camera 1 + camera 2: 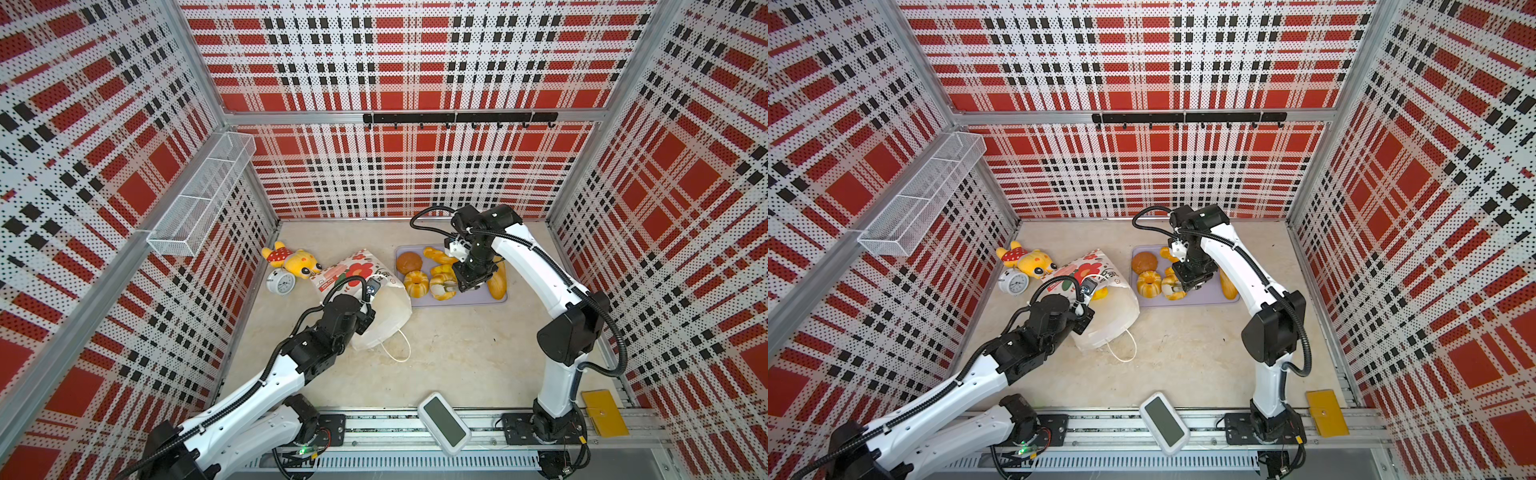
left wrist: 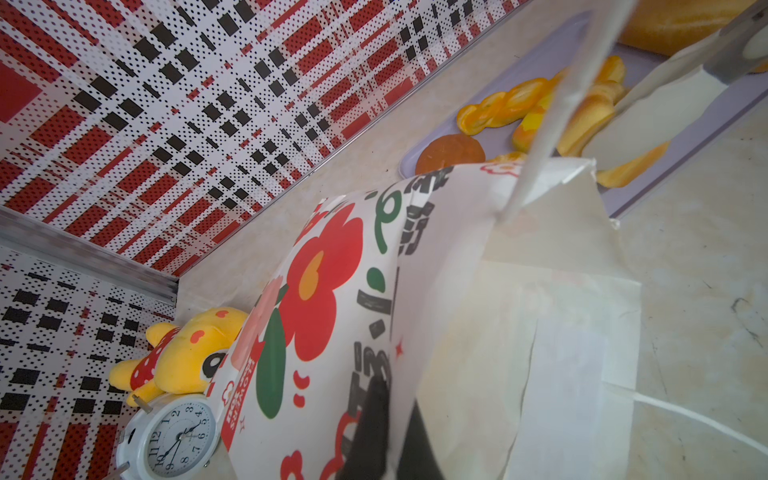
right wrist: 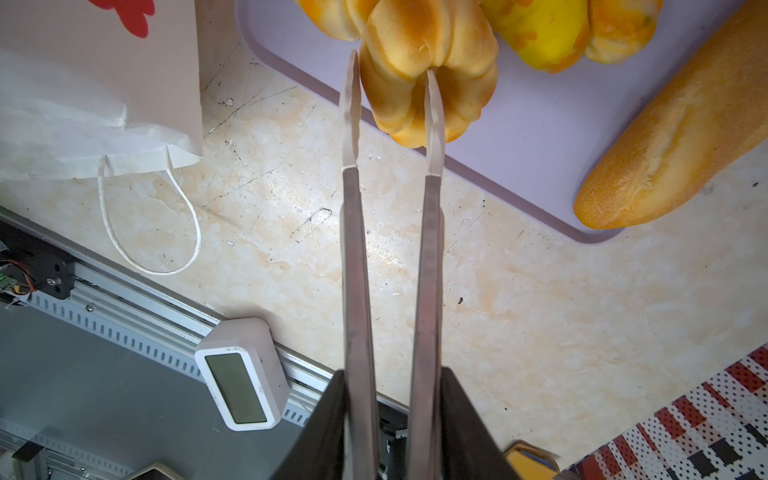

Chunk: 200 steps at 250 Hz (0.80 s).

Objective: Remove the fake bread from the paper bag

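Observation:
The ring cake at the metal tongs' ends is below, so my right gripper will next stay low over the purple tray (image 1: 478,301) and let the ring cake go there, while keeping hold of the tongs.
The paper bag (image 1: 386,309) (image 1: 1115,313) lies tipped over on the floor, white with red flowers (image 2: 316,286). My left gripper (image 1: 371,289) (image 2: 392,415) is shut on its rim, a dark finger on either side of the paper. A yellow piece of fake bread (image 1: 1100,294) shows in its mouth. My right gripper (image 1: 466,286) (image 3: 392,374) is shut on metal tongs (image 3: 353,249). Their tips straddle one side of a ring cake (image 3: 399,41) (image 1: 441,287) on the purple tray (image 1: 478,301). Also on the tray are a brown bun (image 1: 409,262), a twisted stick (image 1: 438,255) and a baguette (image 1: 497,282).
A yellow plush toy (image 1: 297,262) and a white alarm clock (image 1: 281,281) sit behind the bag at the left wall. Near the front rail are a white digital clock (image 1: 444,423) and a yellow wallet (image 1: 604,413). A wire basket (image 1: 199,199) hangs on the left wall.

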{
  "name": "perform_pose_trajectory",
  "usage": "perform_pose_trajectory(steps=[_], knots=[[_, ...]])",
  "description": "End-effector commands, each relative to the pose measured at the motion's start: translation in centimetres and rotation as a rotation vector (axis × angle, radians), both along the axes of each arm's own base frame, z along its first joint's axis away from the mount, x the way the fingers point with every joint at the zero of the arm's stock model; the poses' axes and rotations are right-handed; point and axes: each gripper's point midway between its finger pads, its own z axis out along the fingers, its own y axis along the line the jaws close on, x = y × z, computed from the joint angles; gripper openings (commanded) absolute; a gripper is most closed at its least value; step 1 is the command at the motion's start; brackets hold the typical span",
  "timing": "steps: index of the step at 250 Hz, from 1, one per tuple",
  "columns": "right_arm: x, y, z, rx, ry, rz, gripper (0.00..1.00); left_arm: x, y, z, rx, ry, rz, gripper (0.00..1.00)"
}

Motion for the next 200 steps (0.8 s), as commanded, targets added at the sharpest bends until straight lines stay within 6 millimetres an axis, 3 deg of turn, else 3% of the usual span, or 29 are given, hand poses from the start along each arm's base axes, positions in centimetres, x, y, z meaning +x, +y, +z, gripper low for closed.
perform_pose_trajectory(steps=[1,61,103,151,200], knots=[[-0.1,-0.4,0.8,-0.027,-0.01,0.021,0.37,0.0,-0.1,-0.1,-0.015,0.004,0.006,0.0],[0.7,-0.5,1.1,-0.048,-0.046,0.015,0.38,0.0,0.0,-0.1,-0.013,0.004,0.008,0.0],[1.2,-0.8,2.6,-0.035,-0.125,-0.021,0.34,0.0,0.0,-0.2,-0.014,0.004,0.007,0.0],[0.6,-0.6,4.0,0.063,-0.188,-0.072,0.16,0.0,0.0,-0.2,-0.013,0.005,0.008,0.0],[-2.4,-0.4,1.7,0.131,-0.116,-0.083,0.01,0.0,0.0,-0.1,-0.015,0.002,0.007,0.0]])
